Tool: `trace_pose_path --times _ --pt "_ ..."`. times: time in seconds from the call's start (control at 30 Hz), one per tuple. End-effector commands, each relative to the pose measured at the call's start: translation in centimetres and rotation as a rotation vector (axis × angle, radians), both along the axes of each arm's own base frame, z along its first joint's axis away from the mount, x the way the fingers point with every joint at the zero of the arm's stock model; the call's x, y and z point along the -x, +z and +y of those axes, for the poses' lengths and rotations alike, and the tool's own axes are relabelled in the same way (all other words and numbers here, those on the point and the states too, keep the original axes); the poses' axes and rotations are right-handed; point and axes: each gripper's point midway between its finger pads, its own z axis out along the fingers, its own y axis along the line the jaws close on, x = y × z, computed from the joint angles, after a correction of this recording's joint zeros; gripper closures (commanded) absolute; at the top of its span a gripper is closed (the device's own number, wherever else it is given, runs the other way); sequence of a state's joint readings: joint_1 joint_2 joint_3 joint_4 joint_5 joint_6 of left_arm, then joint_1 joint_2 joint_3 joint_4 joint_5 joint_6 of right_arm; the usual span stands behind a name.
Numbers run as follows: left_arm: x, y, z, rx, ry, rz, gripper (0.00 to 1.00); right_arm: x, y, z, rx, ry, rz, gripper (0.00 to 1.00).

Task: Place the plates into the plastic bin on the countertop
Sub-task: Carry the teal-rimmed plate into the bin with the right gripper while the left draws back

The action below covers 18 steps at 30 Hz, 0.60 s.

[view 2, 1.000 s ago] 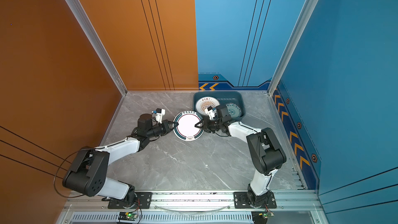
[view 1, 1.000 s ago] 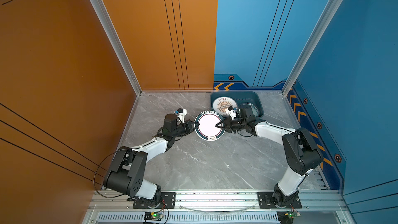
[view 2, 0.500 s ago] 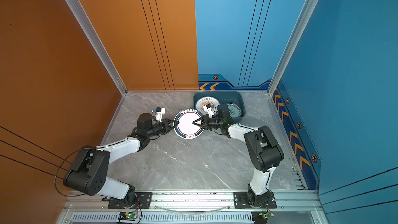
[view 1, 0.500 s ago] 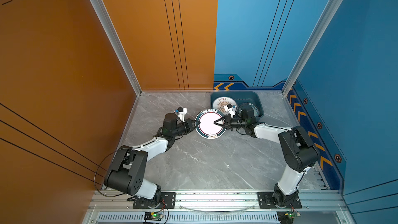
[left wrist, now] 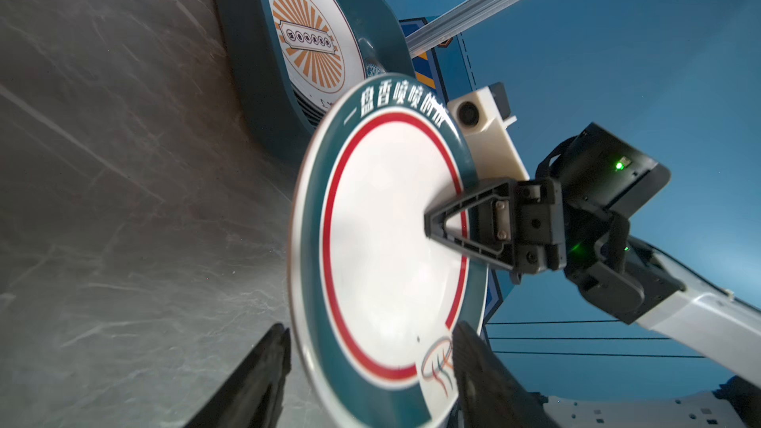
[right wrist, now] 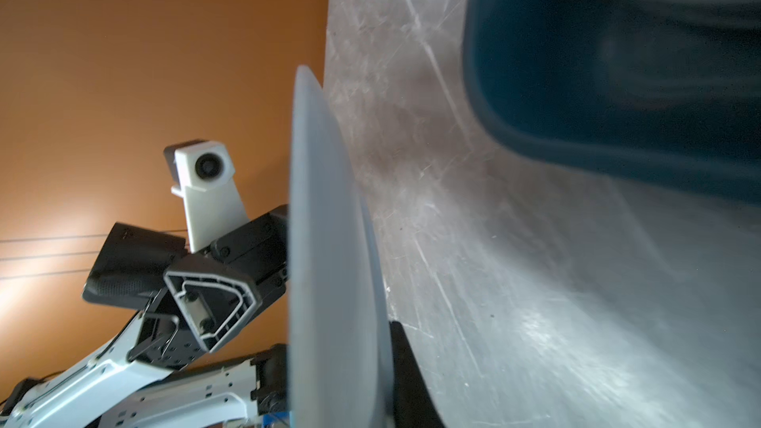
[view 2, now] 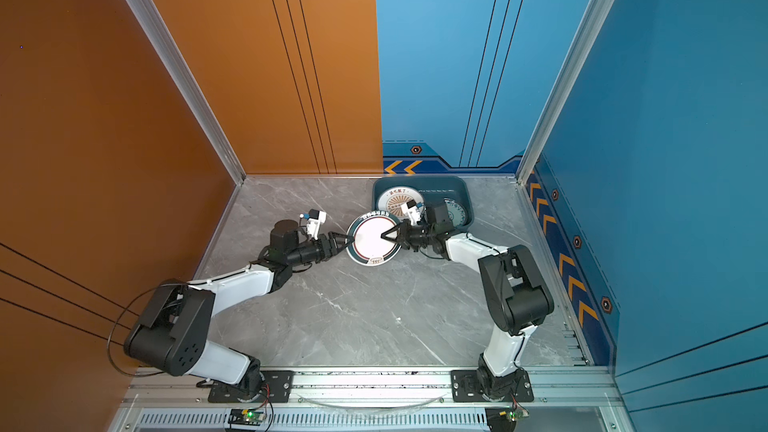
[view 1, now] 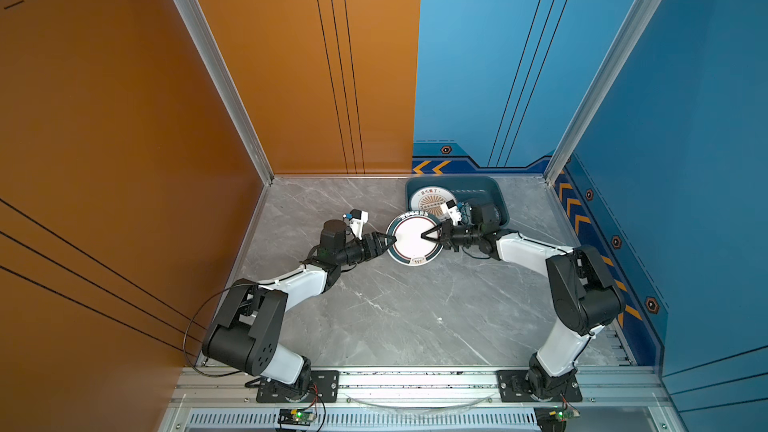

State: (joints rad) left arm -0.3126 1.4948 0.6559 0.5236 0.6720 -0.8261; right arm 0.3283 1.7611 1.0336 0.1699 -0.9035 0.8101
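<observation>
The sunburst plate in the bin lies outward, so my right gripper needs to carry the held plate outward, lower it onto the sunburst plate and let go of the white plate's rim.
A white plate with a teal rim and a red ring (view 1: 413,238) (view 2: 373,239) (left wrist: 387,240) is held tilted just above the countertop (view 1: 395,305), in front of the plastic bin (view 1: 494,191) (view 2: 462,189) (left wrist: 247,34). My right gripper (view 1: 430,235) (view 2: 390,235) (left wrist: 432,224) is shut on the plate's right rim; in the right wrist view the plate (right wrist: 329,282) shows edge-on with one finger (right wrist: 405,364) behind it. My left gripper (view 1: 384,241) (view 2: 343,240) (left wrist: 372,328) is open, its fingers either side of the left rim and apart from it. A sunburst plate (view 1: 430,201) (left wrist: 309,34) lies in the bin.
A teal patterned plate (view 2: 457,211) lies in the bin's right half, partly behind my right wrist. The bin stands against the blue back wall; orange wall to the left, blue wall to the right. An aluminium rail (view 1: 415,380) edges the front.
My left gripper has opened and let go of the plate's left rim. The right gripper has closed on the right rim. The plate has moved a little to the right.
</observation>
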Motion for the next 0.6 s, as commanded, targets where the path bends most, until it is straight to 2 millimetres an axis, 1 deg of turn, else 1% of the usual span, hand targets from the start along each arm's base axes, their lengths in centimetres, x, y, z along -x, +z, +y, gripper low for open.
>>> trace_pose_path --times 0.0,0.1,0.2,0.3,0.43,0.57 --pt "-0.1 0.8 0.3 -0.056 -0.001 -0.047 0.3 -2.2 1.8 -3.0 0.11 -0.089 -0.069 1.0" --pt "0.1 0.5 1.0 -0.129 0.012 -0.044 0.26 -4.1 1.7 -5.4 0.201 -0.161 -0.071 1.0" --pt "0.5 0.1 2.1 -0.234 0.032 -0.044 0.25 -6.1 1.5 -7.7 0.292 -0.231 -0.066 1.0" --pt "0.9 -0.1 3.5 -0.315 0.056 -0.045 0.25 -8.2 1.2 -9.8 0.33 -0.296 -0.053 1.0" --pt "1.4 -0.1 4.9 -0.349 0.086 -0.05 0.25 -10.6 0.8 -11.4 0.36 -0.348 -0.038 1.0" --pt "1.8 -0.6 6.1 -0.36 0.11 -0.035 0.25 -12.3 -0.1 -12.1 0.38 -0.368 -0.019 1.0"
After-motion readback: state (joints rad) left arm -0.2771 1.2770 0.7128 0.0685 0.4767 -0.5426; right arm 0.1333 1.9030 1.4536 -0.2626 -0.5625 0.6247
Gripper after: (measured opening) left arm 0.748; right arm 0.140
